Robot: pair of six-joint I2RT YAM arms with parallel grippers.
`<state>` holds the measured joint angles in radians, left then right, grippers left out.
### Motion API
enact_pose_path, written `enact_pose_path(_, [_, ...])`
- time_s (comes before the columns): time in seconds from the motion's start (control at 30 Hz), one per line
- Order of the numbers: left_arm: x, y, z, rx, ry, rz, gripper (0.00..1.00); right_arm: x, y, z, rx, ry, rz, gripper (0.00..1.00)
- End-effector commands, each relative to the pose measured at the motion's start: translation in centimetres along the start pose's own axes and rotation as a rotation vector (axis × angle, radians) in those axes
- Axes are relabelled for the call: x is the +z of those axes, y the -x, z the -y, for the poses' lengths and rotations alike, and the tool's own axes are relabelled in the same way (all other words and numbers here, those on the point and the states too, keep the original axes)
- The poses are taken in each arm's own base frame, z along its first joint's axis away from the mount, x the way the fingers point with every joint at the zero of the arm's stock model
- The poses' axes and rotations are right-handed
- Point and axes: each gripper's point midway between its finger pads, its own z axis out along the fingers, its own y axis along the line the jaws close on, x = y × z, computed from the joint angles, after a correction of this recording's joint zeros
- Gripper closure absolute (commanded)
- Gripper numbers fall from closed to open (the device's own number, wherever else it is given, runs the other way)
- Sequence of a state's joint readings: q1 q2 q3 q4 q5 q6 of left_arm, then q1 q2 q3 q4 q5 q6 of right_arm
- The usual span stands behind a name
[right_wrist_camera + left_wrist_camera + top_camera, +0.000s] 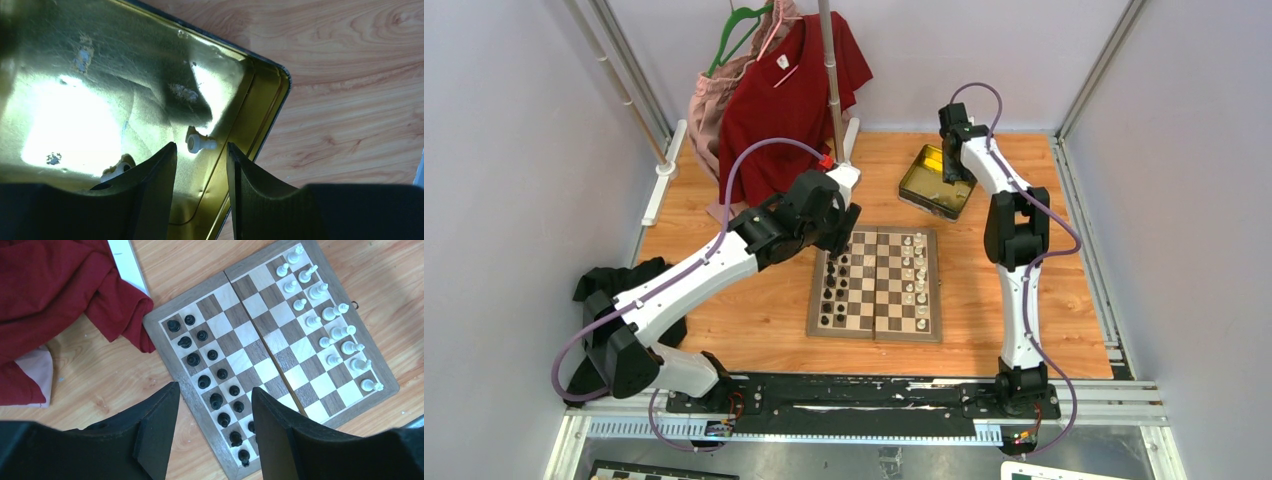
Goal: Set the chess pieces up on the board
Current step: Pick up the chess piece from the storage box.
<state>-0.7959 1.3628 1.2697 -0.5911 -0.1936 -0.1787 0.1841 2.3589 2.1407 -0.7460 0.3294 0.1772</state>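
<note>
Next, the right gripper lowers into the gold tin (100, 100) around the white pawn-like piece's middle (201, 144), since the piece lies below it, already lined up between the open fingers.
The wooden board (876, 283) lies open mid-table and also shows in the left wrist view (280, 350). Several white chess pieces (330, 332) stand in two rows on its right side (914, 275). Black figures fill the left rows. My left gripper (215, 405) is open and empty above the board's black-side edge (842, 238). My right gripper (201, 150) is open and empty over the gold tin (100, 100), just short of a white piece (200, 143) lying on its side in the tin's corner. A second white piece (116, 170) lies partly behind the left finger.
The gold tin (936, 182) sits behind the board to the right. A red shirt (789, 95) and pink cloth hang on a rack at the back left; the shirt's hem (65, 295) lies near the board's corner. A black cloth (619, 285) lies at the left.
</note>
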Motion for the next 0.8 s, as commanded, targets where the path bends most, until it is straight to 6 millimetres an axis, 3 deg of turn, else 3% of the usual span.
enact_pose_path(0.0, [-0.2,1.5,0.1,0.002,-0.027,0.036,0.40,0.1,-1.8,0.6,-0.038,0.009,-0.058,0.55])
enact_pose_path(0.77, [0.2,0.4,-0.3,-0.017,-0.031,0.014,0.40,2.5,-3.9,-0.8,-0.033,0.038,-0.116,0.67])
